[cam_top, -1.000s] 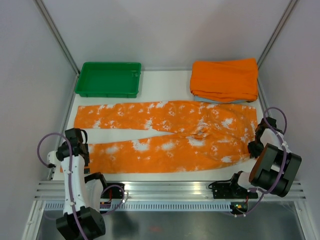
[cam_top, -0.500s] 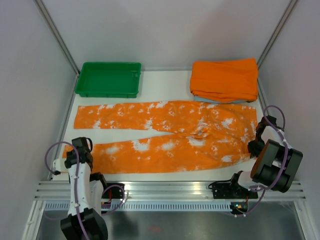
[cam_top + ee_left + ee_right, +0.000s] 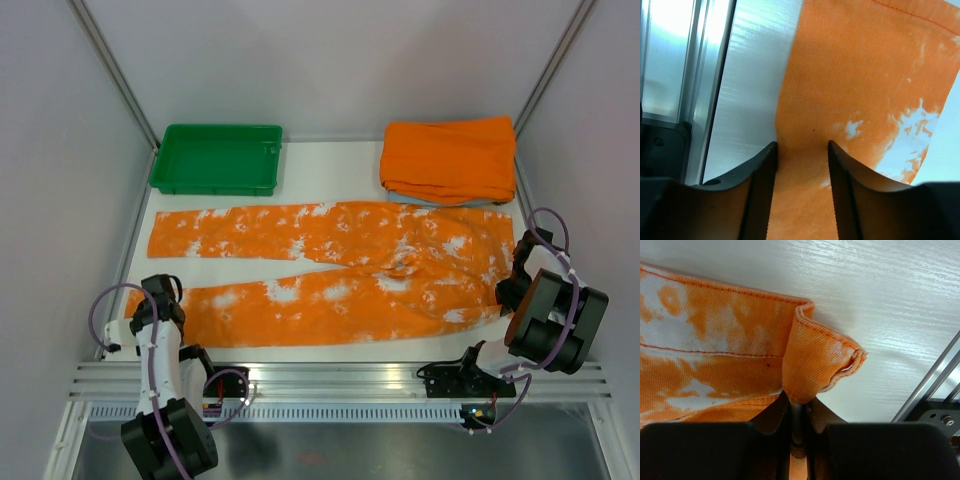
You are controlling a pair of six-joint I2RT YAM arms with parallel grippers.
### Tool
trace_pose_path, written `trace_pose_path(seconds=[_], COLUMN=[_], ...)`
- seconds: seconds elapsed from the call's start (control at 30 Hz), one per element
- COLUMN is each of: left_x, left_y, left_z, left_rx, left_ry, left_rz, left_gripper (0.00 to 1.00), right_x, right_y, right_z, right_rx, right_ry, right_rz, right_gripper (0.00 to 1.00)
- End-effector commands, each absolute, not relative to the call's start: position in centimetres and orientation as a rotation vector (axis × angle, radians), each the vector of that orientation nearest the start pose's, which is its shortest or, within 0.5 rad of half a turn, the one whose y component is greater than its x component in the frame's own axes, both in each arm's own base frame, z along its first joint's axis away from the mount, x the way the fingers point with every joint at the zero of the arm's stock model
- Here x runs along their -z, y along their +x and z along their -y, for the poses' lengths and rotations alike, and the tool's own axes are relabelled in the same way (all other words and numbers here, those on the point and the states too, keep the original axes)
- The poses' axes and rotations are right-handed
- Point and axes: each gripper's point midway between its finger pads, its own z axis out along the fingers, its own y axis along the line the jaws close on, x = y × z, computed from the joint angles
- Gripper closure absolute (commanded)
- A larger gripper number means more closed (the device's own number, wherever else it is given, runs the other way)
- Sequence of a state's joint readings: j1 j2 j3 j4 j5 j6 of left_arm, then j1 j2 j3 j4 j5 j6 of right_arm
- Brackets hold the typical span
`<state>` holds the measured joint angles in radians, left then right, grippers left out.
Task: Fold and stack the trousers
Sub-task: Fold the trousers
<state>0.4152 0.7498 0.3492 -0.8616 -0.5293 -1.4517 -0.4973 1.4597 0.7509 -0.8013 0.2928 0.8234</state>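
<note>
My right gripper carries the pinched waistband outward over the trousers [image 3: 340,270] to the far corner of the waist [image 3: 506,217] next. It releases there, since both legs lie spread apart.
The trousers [image 3: 340,270] lie flat across the table, legs to the left and waist to the right. My left gripper [image 3: 160,300] is at the hem end of the near leg. In the left wrist view [image 3: 801,147] its jaws stand partly apart with the orange cloth [image 3: 865,75] lying between them. My right gripper [image 3: 512,285] is at the near corner of the waist. In the right wrist view [image 3: 797,407] it is shut on a pinched-up fold of the waistband [image 3: 815,360].
A green tray [image 3: 220,127] stands at the back left. A plain orange folded cloth [image 3: 448,158] lies at the back right on a light blue cloth [image 3: 400,197]. An aluminium rail [image 3: 330,378] runs along the front edge. Walls close in both sides.
My left arm has moved down and toward the front, onto the hem of the near leg. The right gripper has barely shifted and keeps its hold on the waist.
</note>
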Motion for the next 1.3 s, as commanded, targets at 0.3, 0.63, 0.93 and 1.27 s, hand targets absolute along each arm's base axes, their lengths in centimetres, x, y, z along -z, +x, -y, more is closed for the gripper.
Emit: trace_pose_path(seconds=[0.3,0.63,0.93,1.27], left_x=[-2.2,-15.8,-20.7,-23.7], left_y=[12.3,19.8,26.6,32.2], left_z=[-11.4,-16.0,-17.0,-18.9], left_rx=[-0.378,-0.339,-0.277,-0.29], left_ry=[-2.081,-1.673,-1.504,-1.405], left_rz=[-1.485,-1.501,-1.578,-1.592], left_gripper=[0.98,0.98,0.98,0.98], right_x=[-0.3,-9.0,-17.3,-19.7], right_y=[19.9,25.2,31.3,37.1], right_z=[10.7,15.4,16.6,17.6], right_rx=[0.235,0.324,0.156,0.064], right_ry=[1.849,1.579,1.354,1.146], right_rz=[-2.312,-2.133,-2.0,-2.0], right_gripper=[1.0,1.0,1.0,1.0])
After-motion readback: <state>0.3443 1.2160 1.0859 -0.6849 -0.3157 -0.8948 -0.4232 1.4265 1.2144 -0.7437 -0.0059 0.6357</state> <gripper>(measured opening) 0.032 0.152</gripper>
